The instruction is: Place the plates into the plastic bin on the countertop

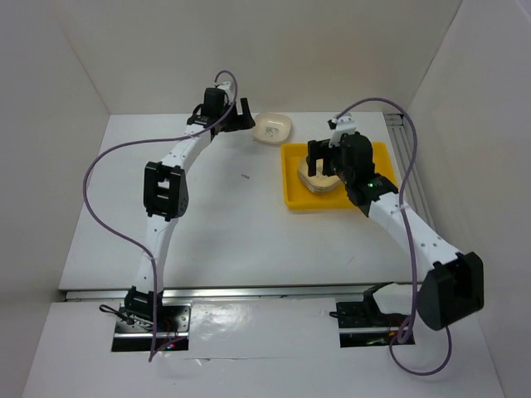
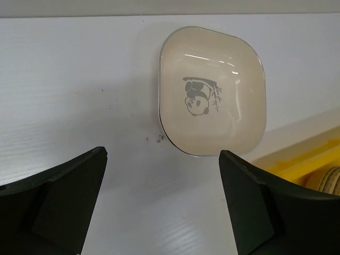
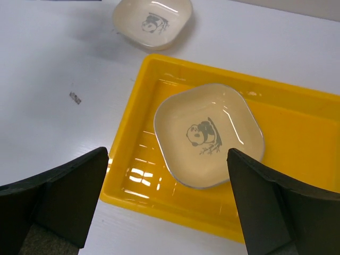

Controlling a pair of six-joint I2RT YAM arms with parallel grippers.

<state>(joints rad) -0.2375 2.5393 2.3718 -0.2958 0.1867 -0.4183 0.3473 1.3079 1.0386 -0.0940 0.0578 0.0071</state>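
My left gripper is to move down and toward the cream plate (image 1: 273, 127) next, with its fingers on both sides of its rim at the near corner away from the bin, because that corner faces open countertop.
A cream plate (image 1: 273, 127) with a panda mark lies on the white countertop (image 1: 224, 224) just left of the yellow bin (image 1: 292, 197). It also shows in the left wrist view (image 2: 212, 90) and the right wrist view (image 3: 153, 21). My left gripper (image 1: 241, 116) is open and empty, just left of that plate (image 2: 162, 212). A stack of plates (image 1: 314, 178) sits in the bin, a cream one on top (image 3: 208, 133). My right gripper (image 1: 325, 156) is open and empty above the stack (image 3: 167, 207).
White walls enclose the countertop on three sides. A metal rail (image 1: 406, 166) runs along the right wall beside the bin. A small dark speck (image 1: 245, 175) lies on the surface left of the bin. Purple cables arch over both arms.
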